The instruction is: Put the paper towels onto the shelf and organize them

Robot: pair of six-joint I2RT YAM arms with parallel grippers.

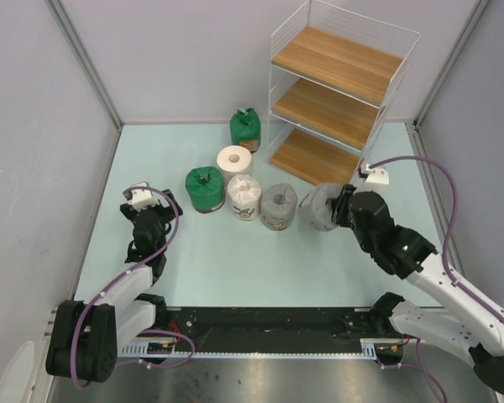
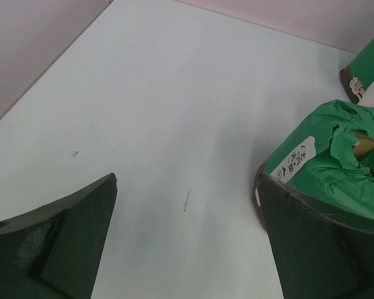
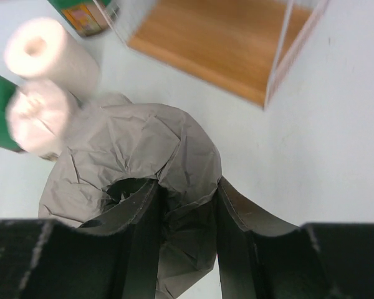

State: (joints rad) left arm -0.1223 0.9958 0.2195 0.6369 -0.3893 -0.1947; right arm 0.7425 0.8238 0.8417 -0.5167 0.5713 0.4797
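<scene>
Next, my right gripper will rise with the grey-wrapped roll (image 1: 317, 207) and move outward over the shelf's top board (image 1: 339, 57) to release it there, since that board is bare.
My right gripper (image 1: 334, 210) (image 3: 187, 194) is shut on a grey-wrapped roll (image 1: 317, 207) (image 3: 143, 140), one finger in its core hole and one outside the wall. The roll is tilted, just in front of the shelf (image 1: 336, 92), whose bottom board (image 3: 218, 37) is bare. A second grey roll (image 1: 278, 206), a white-wrapped roll (image 1: 244, 198), a bare white roll (image 1: 234, 160) and two green rolls (image 1: 205, 188) (image 1: 245, 128) stand on the table. My left gripper (image 1: 151, 220) (image 2: 187, 212) is open and empty, left of the near green roll (image 2: 327, 159).
All three wooden boards of the shelf are bare. Grey walls close in the pale table (image 1: 235, 260) on the left, back and right. The shelf's white wire frame (image 3: 287, 50) stands close ahead of the held roll.
</scene>
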